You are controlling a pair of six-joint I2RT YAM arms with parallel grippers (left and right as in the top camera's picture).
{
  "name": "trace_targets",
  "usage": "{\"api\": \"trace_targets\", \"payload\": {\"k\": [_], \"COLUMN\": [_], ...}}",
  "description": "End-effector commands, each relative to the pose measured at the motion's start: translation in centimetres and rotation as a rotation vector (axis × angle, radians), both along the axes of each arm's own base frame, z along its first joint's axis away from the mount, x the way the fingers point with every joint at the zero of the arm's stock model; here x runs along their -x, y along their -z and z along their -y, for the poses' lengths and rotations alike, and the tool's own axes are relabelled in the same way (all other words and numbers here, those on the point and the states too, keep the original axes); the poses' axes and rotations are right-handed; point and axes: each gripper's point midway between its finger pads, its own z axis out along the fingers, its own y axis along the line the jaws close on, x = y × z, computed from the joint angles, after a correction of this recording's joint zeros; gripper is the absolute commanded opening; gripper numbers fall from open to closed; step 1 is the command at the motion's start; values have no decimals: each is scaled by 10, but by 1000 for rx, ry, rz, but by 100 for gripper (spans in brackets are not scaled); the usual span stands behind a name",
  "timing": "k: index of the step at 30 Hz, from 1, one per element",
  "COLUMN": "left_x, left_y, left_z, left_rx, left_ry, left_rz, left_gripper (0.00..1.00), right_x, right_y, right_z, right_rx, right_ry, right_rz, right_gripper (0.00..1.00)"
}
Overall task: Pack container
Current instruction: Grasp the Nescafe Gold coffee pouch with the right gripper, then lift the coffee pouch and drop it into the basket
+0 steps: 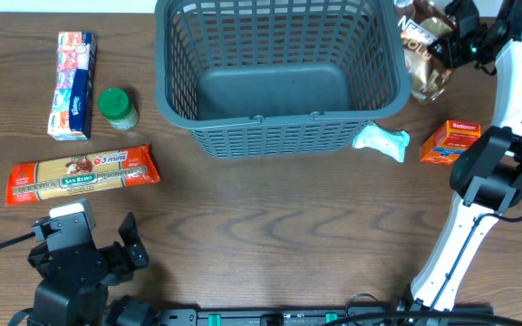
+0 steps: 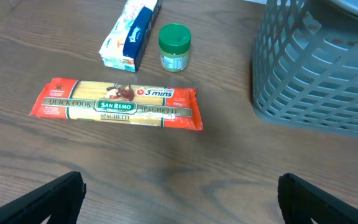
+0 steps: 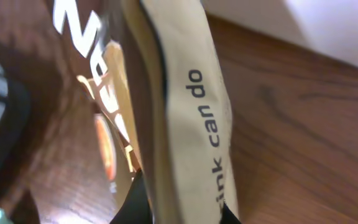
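Observation:
My right gripper next raises the pouch (image 1: 421,54) and crosses over the basket's rim that bars it, to get it into the empty basket.
The container, a grey-blue lattice basket (image 1: 279,136), stands empty at the back middle; its corner shows in the left wrist view (image 2: 316,74). My right gripper (image 1: 449,38) is shut on the top of a brown and gold pouch (image 1: 421,54), held beside the basket's right rim; the right wrist view shows my fingers (image 3: 179,211) pinching the pouch's cream edge (image 3: 185,93). My left gripper (image 2: 179,199) is open and empty near the table's front left (image 1: 80,249), short of a red spaghetti pack (image 2: 117,106).
The spaghetti pack (image 1: 82,174), a green-lidded jar (image 1: 116,107) and a tissue pack (image 1: 72,83) lie left of the basket. A white-teal packet (image 1: 381,141) and an orange box (image 1: 451,142) lie at the right, near my right arm.

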Motion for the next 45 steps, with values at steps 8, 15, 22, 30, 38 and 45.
{"api": "trace_targets", "payload": {"k": [8,15,22,30,38,45], "left_x": [1,1,1,1,1,1], "left_y": [-6,-6,-6,-6,-6,-6], "left_z": [-4,-4,-4,-4,-4,-4], "left_rx": [9,8,8,8,9,9], "left_ry": [-24,-24,-24,-24,-24,-24], "left_rz": [22,22,22,22,22,22], "left_gripper": [99,98,99,99,99,99], "right_x": [55,144,218,215,183,157], "right_y": [-281,-414,-477,-400,-341,-337], "right_z": [-26,-76,-111,-116,-146,-183], "right_rx": [-93,-158,-378,-639,-544,-574], "right_ry": [173,166,293,739,828,755], "right_rz": [475,732,808,425,267,266], "right_gripper": [1,1,1,1,1,1]}}
